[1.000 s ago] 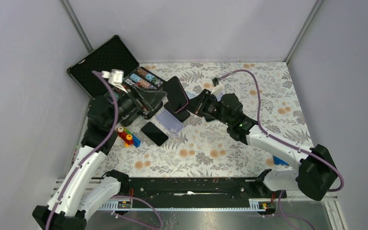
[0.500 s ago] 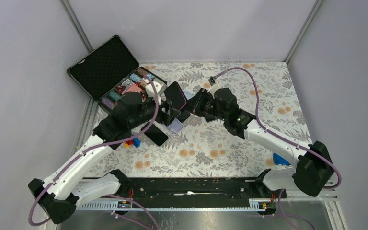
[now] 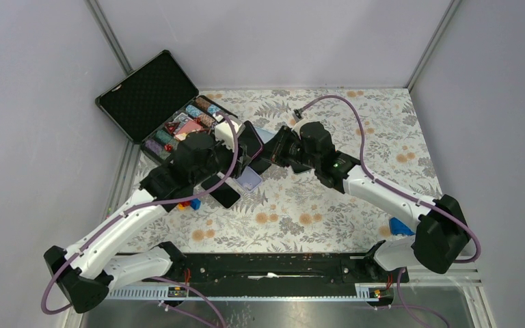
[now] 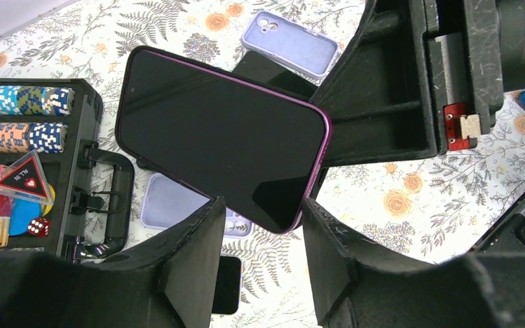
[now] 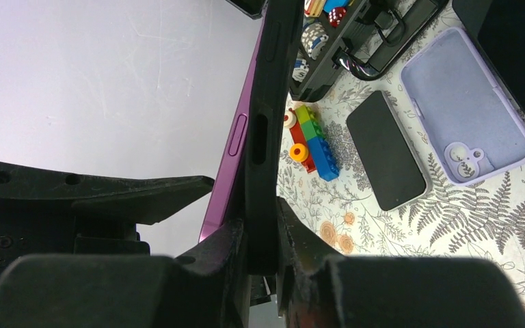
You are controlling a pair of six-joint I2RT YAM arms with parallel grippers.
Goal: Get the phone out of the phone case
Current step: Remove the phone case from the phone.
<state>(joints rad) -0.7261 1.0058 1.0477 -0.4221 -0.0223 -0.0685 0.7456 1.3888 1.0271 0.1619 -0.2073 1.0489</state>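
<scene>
The black case goes down next for release on clear floral cloth (image 3: 317, 196), below and back of my right gripper, to its right in the top view.
A purple phone (image 3: 249, 140) in a black case is held up off the table, tilted. My right gripper (image 3: 273, 150) is shut on it; in the right wrist view the pads (image 5: 294, 232) clamp the black case (image 5: 273, 102), with the phone's purple edge (image 5: 236, 157) beside it. In the left wrist view the phone's dark screen (image 4: 222, 133) faces the camera. My left gripper (image 4: 260, 260) is open, its fingertips on either side of the phone's lower corner and not closed on it. It also shows in the top view (image 3: 236, 154).
An empty lilac case (image 3: 249, 179) and a bare black phone (image 3: 220, 193) lie on the floral cloth under the held phone. A second lilac case (image 4: 290, 44) lies farther off. An open poker-chip case (image 3: 178, 126) is at back left, toy bricks (image 3: 188, 203) beside it.
My left arm has come down and brought its open gripper up to the phone's corner. My right arm has shifted slightly left, still holding the cased phone.
</scene>
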